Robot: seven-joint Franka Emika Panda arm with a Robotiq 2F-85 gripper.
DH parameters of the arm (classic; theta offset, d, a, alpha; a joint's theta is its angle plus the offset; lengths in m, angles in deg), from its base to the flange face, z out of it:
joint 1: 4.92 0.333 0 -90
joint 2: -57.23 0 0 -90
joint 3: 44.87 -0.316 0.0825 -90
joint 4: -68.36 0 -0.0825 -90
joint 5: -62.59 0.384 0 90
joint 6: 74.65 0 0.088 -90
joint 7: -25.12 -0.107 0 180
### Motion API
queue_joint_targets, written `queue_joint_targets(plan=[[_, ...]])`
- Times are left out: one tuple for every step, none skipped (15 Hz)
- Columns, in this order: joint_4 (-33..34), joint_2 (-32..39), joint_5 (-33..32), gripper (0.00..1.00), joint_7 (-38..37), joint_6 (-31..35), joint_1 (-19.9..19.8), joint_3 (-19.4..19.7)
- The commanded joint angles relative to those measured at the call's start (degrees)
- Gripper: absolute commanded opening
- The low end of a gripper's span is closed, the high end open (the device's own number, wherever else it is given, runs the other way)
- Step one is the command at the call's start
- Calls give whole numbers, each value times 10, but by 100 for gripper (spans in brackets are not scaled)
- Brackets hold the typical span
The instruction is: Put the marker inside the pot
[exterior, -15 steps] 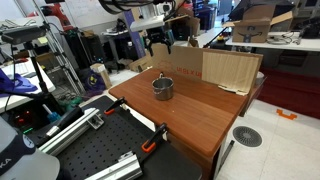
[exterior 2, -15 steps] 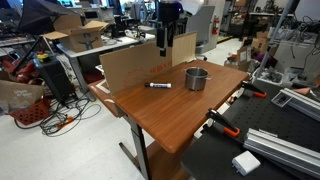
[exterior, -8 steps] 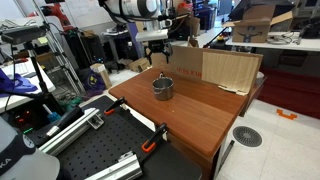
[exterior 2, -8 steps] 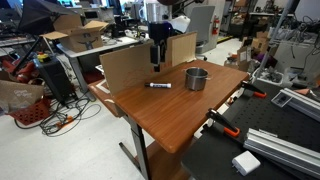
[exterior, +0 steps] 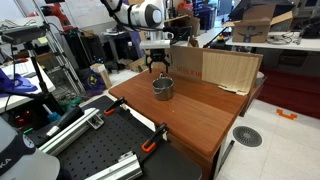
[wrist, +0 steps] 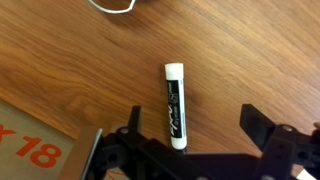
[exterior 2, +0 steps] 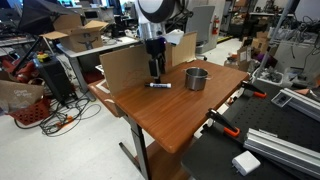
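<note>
The marker lies flat below my open fingers. My gripper moves down onto the marker's part farther from the pot next and closes there.
A black marker with white ends lies flat on the wooden table; it also shows in an exterior view. My gripper is open and hangs above it, with the marker nearer one finger. In both exterior views the gripper is low over the table. The small grey metal pot stands upright on the table beside the marker. A bit of its handle shows at the top of the wrist view.
Cardboard sheets stand along one edge of the table; one with red print shows in the wrist view. Orange-handled clamps sit on the black board beside the table. Lab clutter surrounds the table.
My gripper has come down from well above the table to just over the marker. The marker and the pot have not moved.
</note>
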Motion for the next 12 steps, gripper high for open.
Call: queue_joint_targets(plan=[[49, 33, -17, 100, -12, -38, 23, 16], [59, 40, -21, 100, -15, -41, 27, 18], [68, 47, -25, 100, -20, -44, 31, 20], [77, 54, -31, 100, -29, -41, 38, 25], [85, 60, -36, 100, -37, -40, 43, 29], [93, 67, -41, 100, -44, -41, 48, 32], [100, 73, -44, 100, -47, -43, 52, 34], [107, 80, -48, 100, -51, -47, 57, 36], [114, 87, -50, 100, -53, -51, 61, 38], [120, 93, -53, 100, -55, -57, 64, 40], [125, 100, -55, 100, -56, -62, 66, 41], [131, 105, -57, 100, -57, -68, 68, 42]])
